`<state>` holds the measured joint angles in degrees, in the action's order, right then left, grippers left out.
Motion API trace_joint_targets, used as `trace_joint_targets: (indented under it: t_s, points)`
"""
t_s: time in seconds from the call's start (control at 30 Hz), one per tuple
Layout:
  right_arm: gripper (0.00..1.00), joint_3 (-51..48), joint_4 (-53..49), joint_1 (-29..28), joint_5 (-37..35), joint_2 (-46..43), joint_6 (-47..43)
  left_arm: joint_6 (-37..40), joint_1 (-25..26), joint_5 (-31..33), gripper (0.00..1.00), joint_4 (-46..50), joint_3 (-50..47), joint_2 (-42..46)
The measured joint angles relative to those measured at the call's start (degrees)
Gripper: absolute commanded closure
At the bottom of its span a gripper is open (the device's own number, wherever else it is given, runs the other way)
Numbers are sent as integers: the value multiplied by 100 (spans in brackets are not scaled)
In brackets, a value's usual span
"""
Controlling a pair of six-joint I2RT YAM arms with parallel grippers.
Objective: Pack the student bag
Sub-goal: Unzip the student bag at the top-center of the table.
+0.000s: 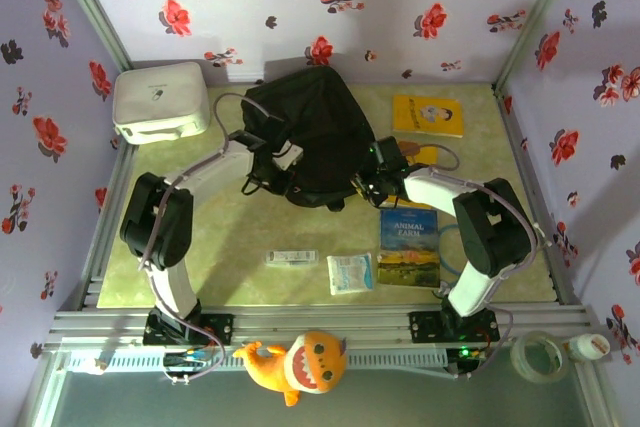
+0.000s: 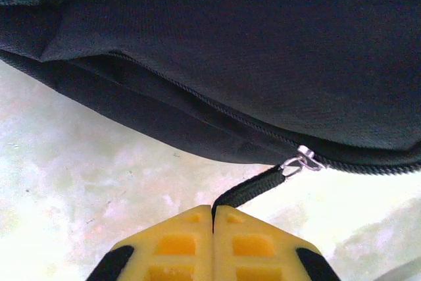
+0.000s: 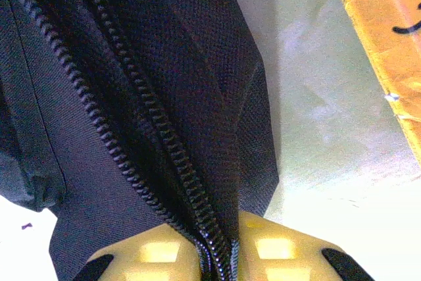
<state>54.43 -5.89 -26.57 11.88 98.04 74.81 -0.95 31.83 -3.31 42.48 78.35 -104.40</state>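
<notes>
The pull cord [image 2: 253,189] goes along the bag's edge toward the white box next, drawn and then released by my left gripper, since the remaining zipper lies outward.
The student bag [image 1: 312,127], a large black fabric backpack, lies at the middle back of the table. My left gripper [image 1: 270,152] sits at its left edge, and in the left wrist view this gripper [image 2: 213,210] is shut on the black zipper pull cord [image 2: 253,189], which leads to the metal slider [image 2: 304,158] on the bag [image 2: 263,44]. My right gripper [image 1: 372,179] is at the bag's lower right edge. In the right wrist view that gripper [image 3: 220,251] is shut on the bag's zipper edge [image 3: 164,136], fabric and teeth pinched between the yellow pads.
A white rounded box [image 1: 160,100] stands at the back left. A yellow book [image 1: 428,114] lies back right, an "Animal Farm" book [image 1: 408,245] front right. A small white box [image 1: 292,257] and a tissue pack [image 1: 350,273] lie near the front. An orange plush toy [image 1: 298,362] rests off the table edge.
</notes>
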Motion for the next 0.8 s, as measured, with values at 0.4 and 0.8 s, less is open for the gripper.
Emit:
trace_joint_targets:
  t_s: [0.4,0.8]
  points:
    - [92,79,-181,7,-225,0,-247,11,-68,66,100,-59,116,-190]
    - [92,306,-658,35,-520,26,-588,-168,-297,581,100,-577,275,-741]
